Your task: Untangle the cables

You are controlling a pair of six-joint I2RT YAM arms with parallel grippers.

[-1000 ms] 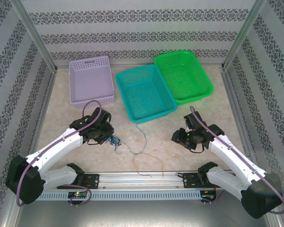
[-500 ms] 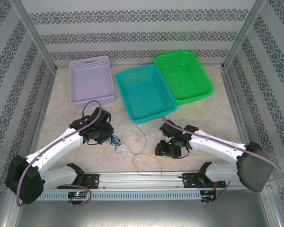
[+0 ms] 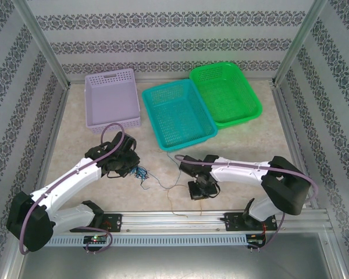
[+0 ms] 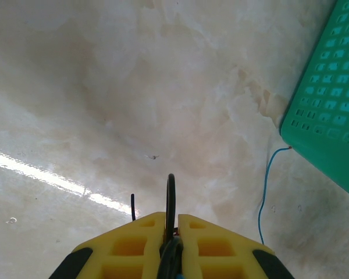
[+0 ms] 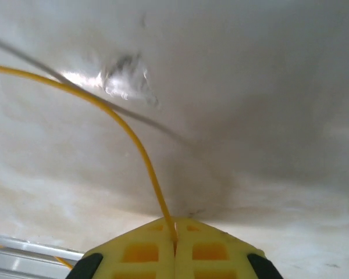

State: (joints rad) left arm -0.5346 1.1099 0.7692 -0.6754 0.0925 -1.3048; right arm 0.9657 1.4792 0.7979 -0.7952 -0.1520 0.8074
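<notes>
My left gripper moves away from the teal basket next, over the clear tabletop beside my gripper on the opposite side, and lets go of the black cable loop [image 4: 170, 192].
The cables lie as thin wires on the table, with a knotted bunch [image 3: 141, 173] beside my left gripper [image 3: 131, 167]. In the left wrist view, the left gripper [image 4: 170, 218] is shut on a black cable loop [image 4: 170, 192]; a blue cable [image 4: 263, 197] runs off to the right toward the teal basket. My right gripper [image 3: 199, 189] is low over the table's front middle. In the right wrist view, the right gripper [image 5: 175, 231] is shut on a yellow cable [image 5: 134, 135] that arcs up to the left. A thin yellowish strand [image 3: 180, 213] trails near the front rail.
Three baskets stand at the back: lavender [image 3: 111, 99], teal [image 3: 177, 115] and green [image 3: 225, 93]. The teal basket's corner [image 4: 331, 110] is close on the left gripper's right. The metal rail [image 3: 174, 220] runs along the near edge, just in front of the right gripper.
My right arm has swung left from the right side to the front middle, come down, and shut its jaws on the yellow cable. The left arm has not moved.
</notes>
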